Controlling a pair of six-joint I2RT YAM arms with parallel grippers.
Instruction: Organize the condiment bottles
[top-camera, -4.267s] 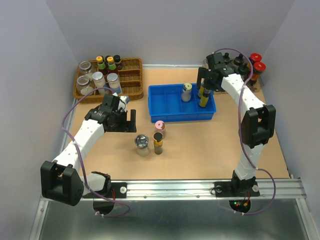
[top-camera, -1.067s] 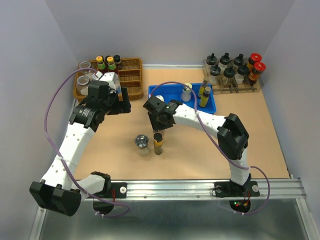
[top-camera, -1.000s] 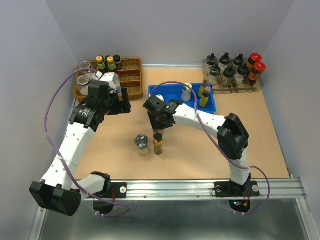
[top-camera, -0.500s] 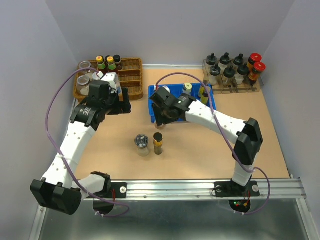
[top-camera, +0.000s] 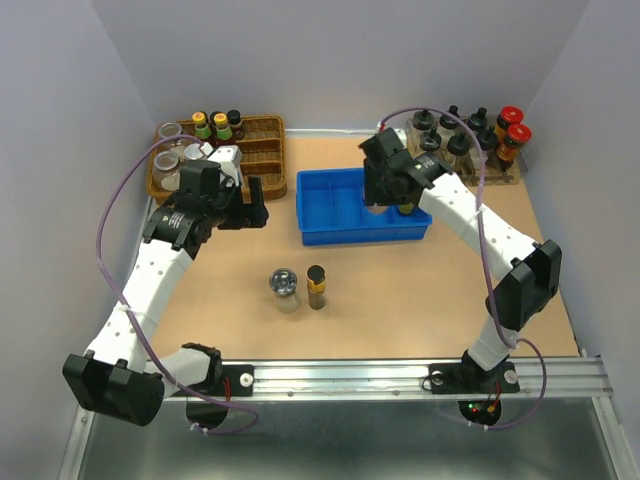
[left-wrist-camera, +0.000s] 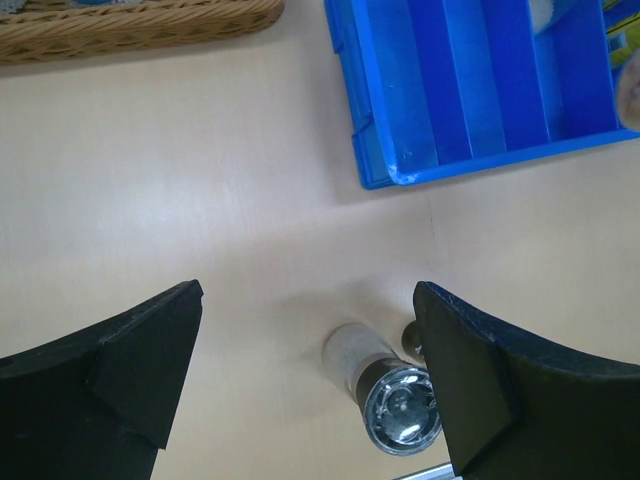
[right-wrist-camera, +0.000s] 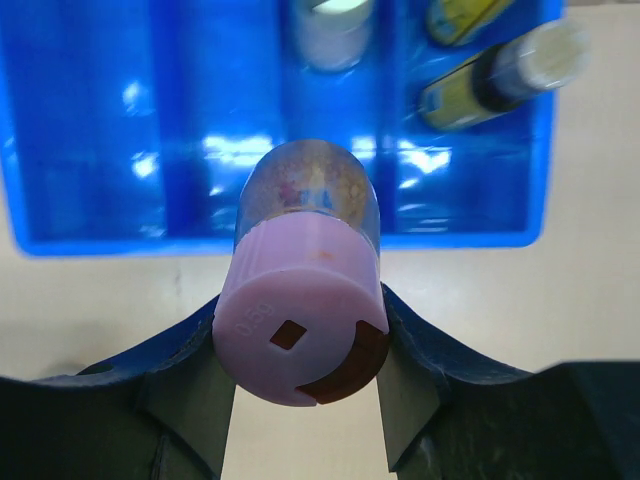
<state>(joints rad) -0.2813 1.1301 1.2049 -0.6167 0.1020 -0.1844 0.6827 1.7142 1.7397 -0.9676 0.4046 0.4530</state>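
My right gripper next lowers and releases the pink-lidded jar (right-wrist-camera: 300, 330) into the bin slot's near end (right-wrist-camera: 345, 108), since the pale-green-lidded jar takes only the slot's far part.
My right gripper (right-wrist-camera: 300, 352) is shut on a pink-lidded jar (right-wrist-camera: 300, 330), held above the near side of the blue bin (right-wrist-camera: 90, 150). In the bin stand a pale-green-lidded jar (right-wrist-camera: 333, 30) and two yellow dark-capped bottles (right-wrist-camera: 500, 75). From the top, the right gripper (top-camera: 378, 192) hangs over the bin (top-camera: 325, 205) and hides the jar. On the table stand a silver-lidded clear jar (top-camera: 285, 283) and a dark-capped brown bottle (top-camera: 316, 280). My left gripper (top-camera: 255, 203) hovers open left of the bin. In its wrist view the left gripper (left-wrist-camera: 307, 295) is empty, with the silver-lidded jar (left-wrist-camera: 395, 400) below.
A wicker basket (top-camera: 262, 150) with several jars and bottles sits at the back left. A rack (top-camera: 470, 165) of black-knobbed cruets and red-capped bottles (top-camera: 515, 125) stands at the back right. The basket's edge (left-wrist-camera: 140, 25) shows in the left wrist view.
My right gripper has lifted the pink-lidded jar from beside the brown bottle and carried it back and right, over the blue bin. The left arm has risen.
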